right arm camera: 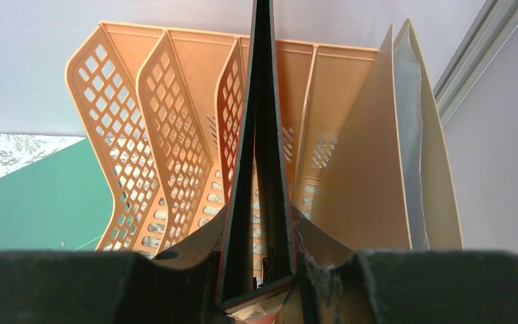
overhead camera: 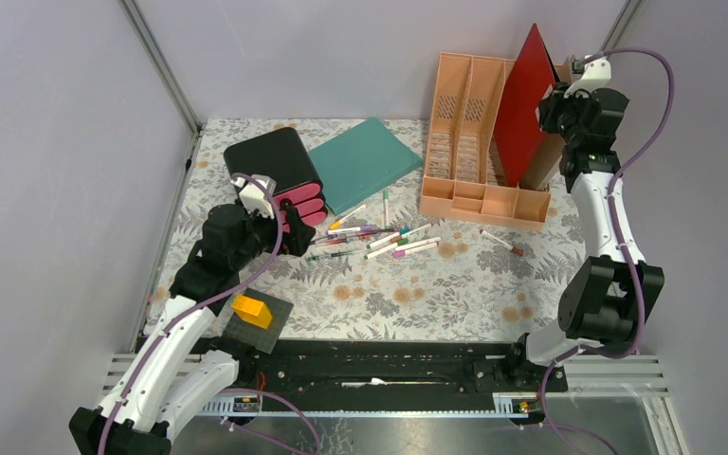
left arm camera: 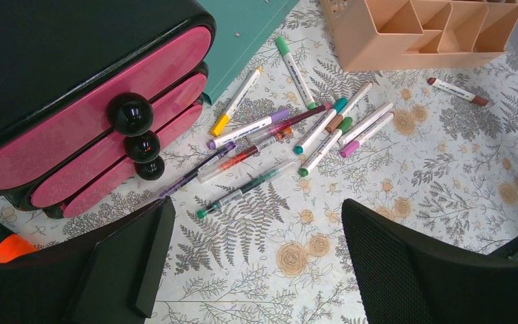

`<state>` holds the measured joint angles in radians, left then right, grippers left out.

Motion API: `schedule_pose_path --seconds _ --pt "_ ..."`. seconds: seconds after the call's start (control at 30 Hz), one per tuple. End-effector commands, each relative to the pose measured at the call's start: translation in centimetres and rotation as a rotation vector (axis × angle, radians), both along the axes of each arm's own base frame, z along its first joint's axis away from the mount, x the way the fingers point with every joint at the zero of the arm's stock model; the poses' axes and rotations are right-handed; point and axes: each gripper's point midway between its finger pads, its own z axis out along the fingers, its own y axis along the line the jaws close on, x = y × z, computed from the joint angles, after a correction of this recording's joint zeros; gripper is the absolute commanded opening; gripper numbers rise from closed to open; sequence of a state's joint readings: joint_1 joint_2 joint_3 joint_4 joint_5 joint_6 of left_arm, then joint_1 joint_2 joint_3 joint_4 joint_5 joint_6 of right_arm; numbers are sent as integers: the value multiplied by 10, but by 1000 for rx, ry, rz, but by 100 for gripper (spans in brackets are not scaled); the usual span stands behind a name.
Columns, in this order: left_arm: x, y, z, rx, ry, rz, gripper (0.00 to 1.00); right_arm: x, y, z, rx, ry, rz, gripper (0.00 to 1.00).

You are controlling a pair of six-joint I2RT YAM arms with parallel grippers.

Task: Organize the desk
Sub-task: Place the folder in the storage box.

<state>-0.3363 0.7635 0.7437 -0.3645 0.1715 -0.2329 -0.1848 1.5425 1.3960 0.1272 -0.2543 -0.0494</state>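
Observation:
The right gripper lowers the red folder [overhead camera: 523, 95] down into the rack slot between dividers next and releases the folder's spine, as that slot lies below the gripper.
The desk [overhead camera: 455, 284] is a tabletop under a fern-and-flower cloth. At its back right stands a peach file rack [overhead camera: 464, 104]. My right gripper [overhead camera: 569, 106] is high at the rack's right end, shut on the spine of a red folder [overhead camera: 523, 95] that stands upright in the rack. In the right wrist view the red folder [right arm camera: 260, 135] runs edge-on between my jaws [right arm camera: 260, 283], over a slot of the rack [right arm camera: 141, 121]. My left gripper [overhead camera: 296, 232] hovers open by the black drawer box [overhead camera: 270, 161]; between its fingers [left arm camera: 256, 263] there is nothing held, only the cloth below with scattered pens and markers.
A teal folder [overhead camera: 365, 161] lies flat to the right of the drawer box. Several pens and markers [overhead camera: 379, 237] are scattered mid-desk, with a brown marker [overhead camera: 502, 244] apart to the right. A beige folder [right arm camera: 371, 155] stands in the rack's right slot. An orange block [overhead camera: 251, 310] sits on a dark pad at the front left.

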Motion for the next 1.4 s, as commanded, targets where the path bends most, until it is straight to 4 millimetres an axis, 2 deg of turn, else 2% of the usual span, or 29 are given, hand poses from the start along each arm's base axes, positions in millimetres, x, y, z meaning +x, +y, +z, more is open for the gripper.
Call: schedule_pose_path --seconds 0.0,0.1,0.3,0.43,0.57,0.67,0.8,0.93,1.1,1.23,1.37 --pt "6 -2 8 -14 -39 -5 99 -3 10 31 -49 -141 47 0" --pt "6 -3 8 -18 -37 -11 99 -10 13 17 -64 -123 61 2" --pt "4 -6 10 -31 -41 -36 99 -19 15 -19 -79 -54 76 20" --pt "-1 -16 18 -67 -54 -93 99 -27 18 -22 -93 -39 89 52" --pt "-4 -23 25 -91 -66 -134 99 -45 15 -1 -141 -68 64 83" --pt "-8 -31 28 -104 -66 -194 99 -68 19 17 -180 -96 72 99" --pt "-16 -50 36 -165 -22 -301 99 -97 32 19 -195 -53 133 100" --pt "-16 -59 46 -223 36 -315 99 -131 52 7 -170 25 234 100" --pt "-11 -62 56 -247 51 -241 99 -177 101 -17 -74 79 493 100" --pt "-6 -80 56 -254 55 -208 99 -210 141 -40 24 79 746 100" --pt "6 -105 50 -243 66 -185 99 -219 151 -54 59 88 827 100"
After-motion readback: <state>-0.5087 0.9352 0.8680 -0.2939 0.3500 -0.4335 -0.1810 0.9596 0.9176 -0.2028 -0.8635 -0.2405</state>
